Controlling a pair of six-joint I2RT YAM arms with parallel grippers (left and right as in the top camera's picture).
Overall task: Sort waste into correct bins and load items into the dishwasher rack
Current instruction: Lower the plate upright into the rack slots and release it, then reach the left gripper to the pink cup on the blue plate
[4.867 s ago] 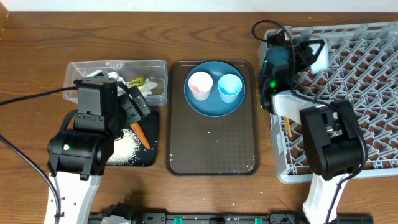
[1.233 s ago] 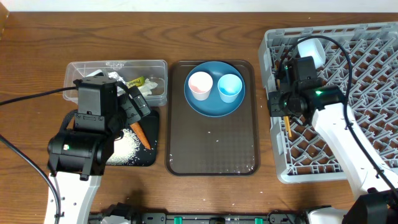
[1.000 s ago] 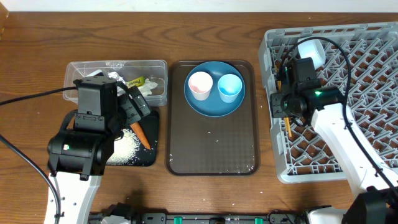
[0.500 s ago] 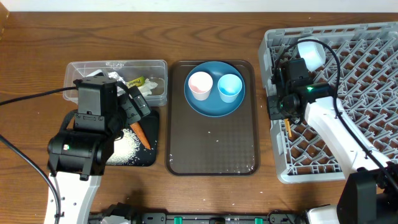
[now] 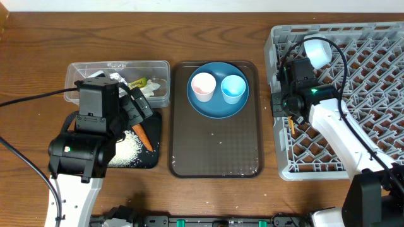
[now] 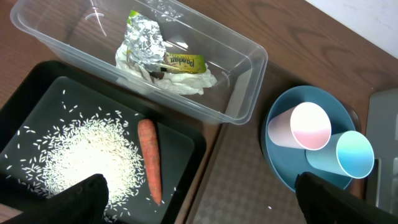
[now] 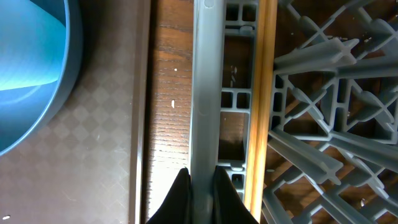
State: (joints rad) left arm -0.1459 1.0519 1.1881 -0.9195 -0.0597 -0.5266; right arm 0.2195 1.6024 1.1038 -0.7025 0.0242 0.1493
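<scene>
I should move my left gripper to the right in the overhead view and down to the pink cup's bin-side rim [image 5: 192, 82], because the light blue cup [image 5: 233, 87] crowds the pink cup's opposite side.
My right gripper [image 7: 202, 186] is shut on the left wall [image 7: 205, 93] of the grey dishwasher rack [image 5: 278, 145]. Just inside that wall lie wooden chopsticks [image 7: 260, 93], and a white cup [image 5: 317, 52] sits at the rack's back left. The blue plate [image 5: 218, 104] carries a pink cup [image 5: 202, 86] and a light blue cup [image 5: 233, 87]. My left gripper [image 6: 199, 193] hangs open above the black bin [image 6: 37, 81], which holds rice [image 6: 87, 155] and a carrot [image 6: 150, 158]. The clear bin [image 6: 249, 62] holds foil [image 6: 143, 43] and tissue [image 6: 186, 79].
The plate rests on a brown serving tray [image 5: 214, 151] between the bins and the rack. A narrow strip of bare wood [image 7: 168, 124] separates the tray from the rack. A few stray rice grains lie on the tray and on that strip.
The right gripper has closed onto the rack's left wall. The rack has shifted slightly to the right and away from the front edge. The left arm has not moved.
</scene>
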